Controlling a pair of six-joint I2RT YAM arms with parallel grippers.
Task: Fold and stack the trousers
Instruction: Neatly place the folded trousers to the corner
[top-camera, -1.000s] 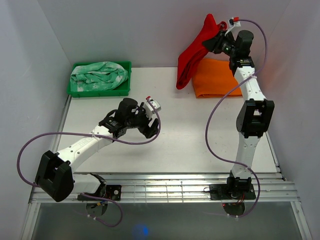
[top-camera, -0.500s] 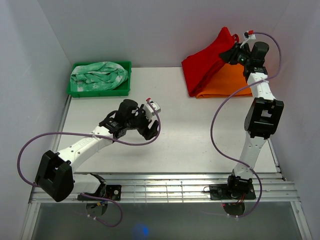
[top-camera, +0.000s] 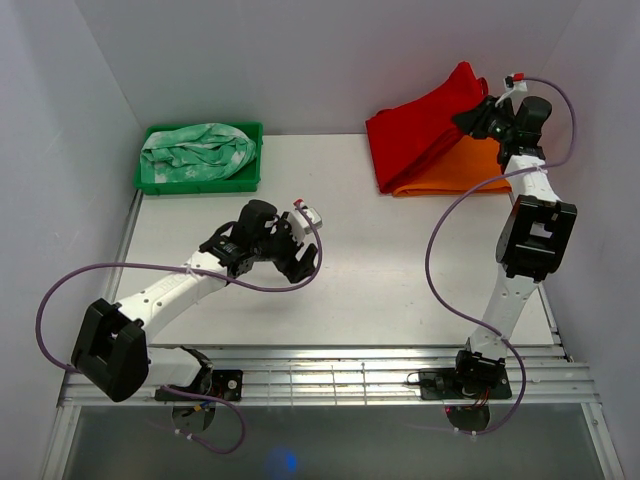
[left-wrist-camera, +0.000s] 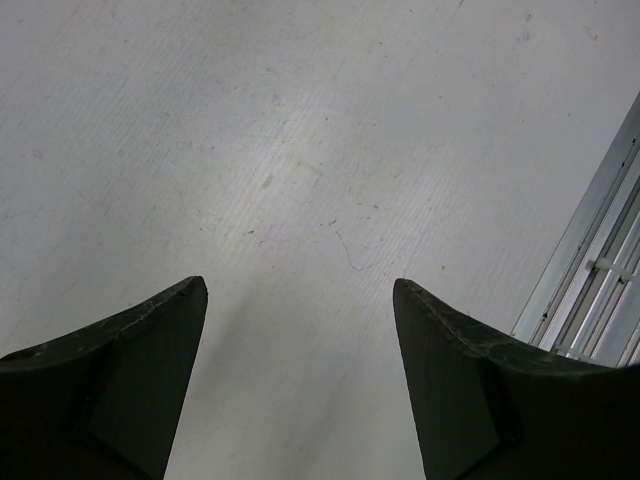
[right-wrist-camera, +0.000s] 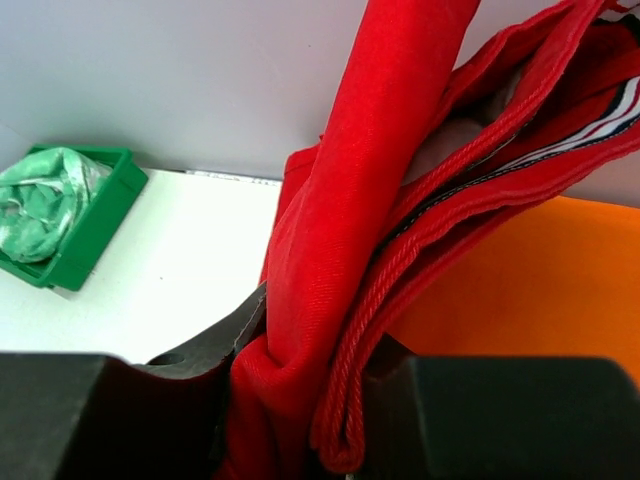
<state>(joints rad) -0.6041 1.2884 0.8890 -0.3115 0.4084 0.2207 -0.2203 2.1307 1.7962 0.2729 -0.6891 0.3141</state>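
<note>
My right gripper moves toward the nearby side wall next, then down onto the orange cloth's bare end.
The red trousers (top-camera: 425, 128) are folded and draped over the orange cloth (top-camera: 455, 170) at the back right of the table. Their right end is lifted. My right gripper (top-camera: 478, 112) is shut on that raised end; the right wrist view shows red cloth (right-wrist-camera: 350, 250) and its stitched edge pinched between the jaws. My left gripper (top-camera: 303, 262) is open and empty over the bare table near the middle; its dark fingers (left-wrist-camera: 130, 350) stand wide apart.
A green bin (top-camera: 150, 180) at the back left holds the mint green and white patterned cloth (top-camera: 198, 148); it also shows in the right wrist view (right-wrist-camera: 75, 225). White walls close the back and sides. A slotted metal rail (top-camera: 350, 375) runs along the near edge.
My right gripper has carried the trousers to the right and lowered them. They hung in the air left of the orange cloth; now most of them lie spread over it. The left arm stays still.
</note>
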